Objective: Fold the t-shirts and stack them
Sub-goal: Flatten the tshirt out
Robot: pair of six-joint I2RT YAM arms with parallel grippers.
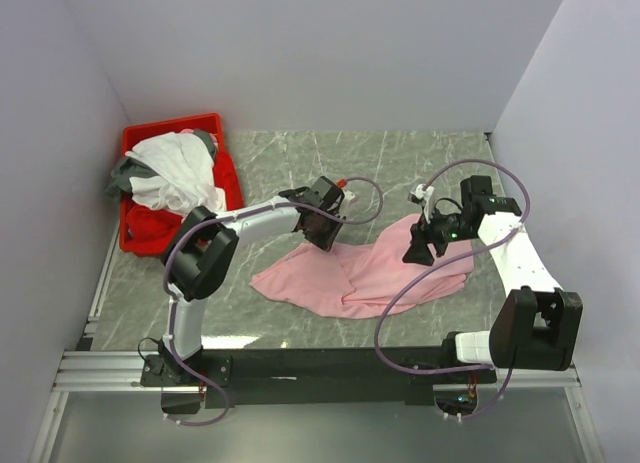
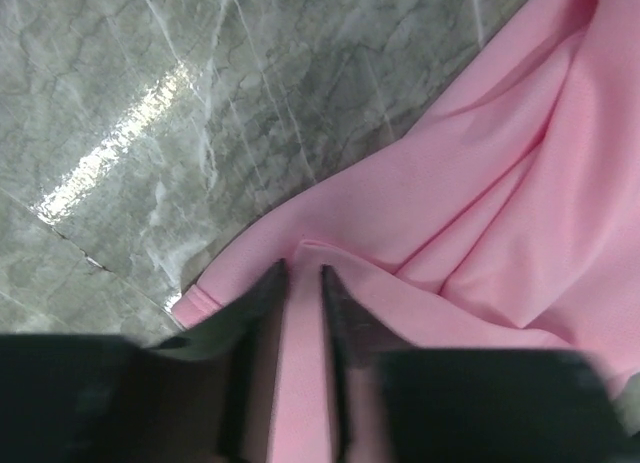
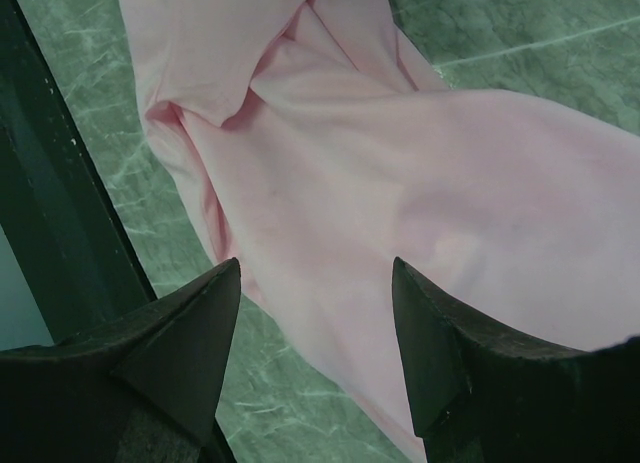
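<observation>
The shirt's near corner (image 1: 457, 283) is below my right gripper's fingers and to their right in the top view, so my right gripper should move back, sideways and down onto it next.
A light pink t-shirt (image 1: 370, 273) lies crumpled on the marble table, in the middle right. My left gripper (image 1: 330, 241) is at its upper left edge, shut on a fold of the pink cloth (image 2: 300, 313); the cloth runs between the two fingers. My right gripper (image 1: 418, 251) hangs open just above the shirt's right part (image 3: 400, 183), its fingers (image 3: 190, 323) spread and empty. White, grey and red t-shirts (image 1: 172, 178) are heaped in the bin at the back left.
A rigid red plastic bin (image 1: 228, 168) stands at the back left, holding the heap. Grey walls close in the left, back and right. A black rail (image 1: 330, 365) runs along the near edge; it also shows in the right wrist view (image 3: 50, 183).
</observation>
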